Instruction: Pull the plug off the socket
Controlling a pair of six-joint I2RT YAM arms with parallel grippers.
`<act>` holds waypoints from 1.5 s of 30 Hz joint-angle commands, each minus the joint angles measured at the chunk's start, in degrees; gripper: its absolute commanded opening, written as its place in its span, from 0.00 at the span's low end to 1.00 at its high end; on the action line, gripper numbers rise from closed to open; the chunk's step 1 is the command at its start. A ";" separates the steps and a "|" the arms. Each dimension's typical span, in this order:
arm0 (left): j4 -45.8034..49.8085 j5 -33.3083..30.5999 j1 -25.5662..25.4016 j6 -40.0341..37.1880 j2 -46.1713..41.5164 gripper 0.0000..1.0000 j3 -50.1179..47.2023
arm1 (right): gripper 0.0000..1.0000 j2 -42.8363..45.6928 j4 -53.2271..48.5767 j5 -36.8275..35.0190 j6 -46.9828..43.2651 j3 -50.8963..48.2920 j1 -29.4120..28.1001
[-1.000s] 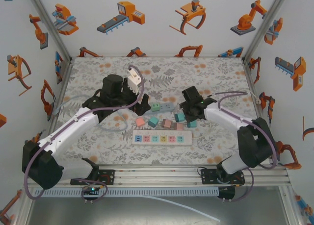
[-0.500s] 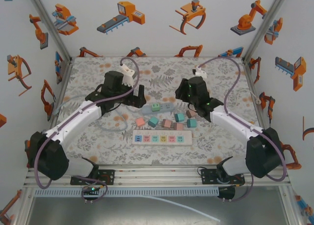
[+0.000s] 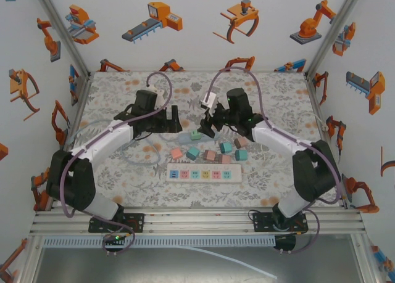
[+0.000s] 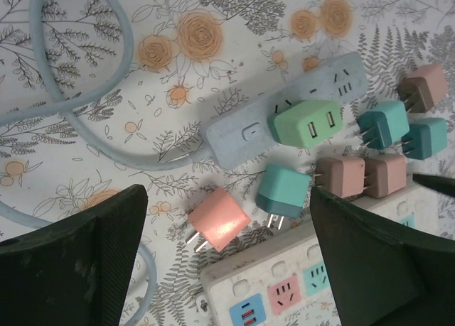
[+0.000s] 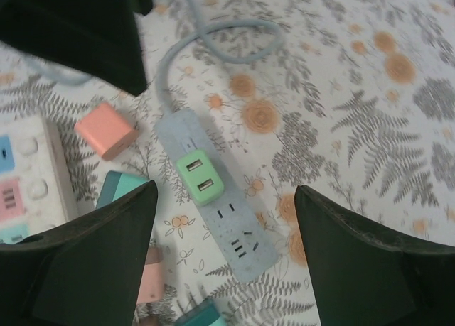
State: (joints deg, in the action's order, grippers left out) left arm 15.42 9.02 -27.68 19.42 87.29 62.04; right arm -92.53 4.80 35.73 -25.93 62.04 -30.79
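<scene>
The green plug (image 3: 194, 135) sits below, at an angle between the spread fingers of the robot's right gripper. The right gripper will next lower with a turn to straddle the long sides of the plug and close.
A green two-port plug (image 3: 194, 135) sits plugged into the pale blue socket strip (image 3: 208, 134) at mid table. My right gripper (image 3: 208, 127) hovers open just above the strip. In the right wrist view the green plug (image 5: 199, 177) and the blue strip (image 5: 231, 234) lie between and below the spread fingers (image 5: 78, 262), untouched. My left gripper (image 3: 174, 121) hangs open at the strip's cable end. In the left wrist view the green plug (image 4: 307, 123) lies beyond the fingers (image 4: 71, 269), with a loose pink plug (image 4: 219, 219) under the gap.
A white multi-socket strip (image 3: 205, 174) lies nearer the arms, with several loose pink and teal plugs (image 3: 210, 155) between it and the blue strip. The blue strip's cable (image 4: 71, 106) loops off to the left. The left arm (image 5: 71, 28) crowds the right gripper closely.
The right arm swung left and now sits over the blue strip, its jaws wider than before. The left arm drew back toward the strip's cable end, its jaws a little narrower.
</scene>
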 commanded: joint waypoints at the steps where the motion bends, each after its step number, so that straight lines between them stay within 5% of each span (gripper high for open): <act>1: 0.49 0.85 0.26 2.73 2.44 0.86 2.24 | 0.72 -2.99 -7.07 11.01 -16.84 3.47 0.35; 7: 0.93 2.11 0.26 4.13 6.58 0.83 3.30 | 0.67 -11.81 -21.95 11.68 -26.99 13.44 0.46; 16: 0.42 1.54 0.26 6.13 11.33 0.82 4.45 | 0.55 -19.78 -24.13 14.16 -27.88 18.34 0.44; 34: 4.82 3.56 -0.35 7.22 21.26 0.67 8.01 | 0.28 -22.29 -20.68 16.57 -27.77 18.82 -0.42; 45: 11.84 -4.54 -3.01 3.59 24.98 0.64 8.73 | 0.18 -20.22 -14.61 16.91 -25.47 17.65 -0.48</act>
State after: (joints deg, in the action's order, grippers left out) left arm 20.12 9.08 -29.34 25.50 108.79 71.68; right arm -114.69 -16.27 49.91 -52.14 79.44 -30.68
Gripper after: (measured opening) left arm 0.644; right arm 0.327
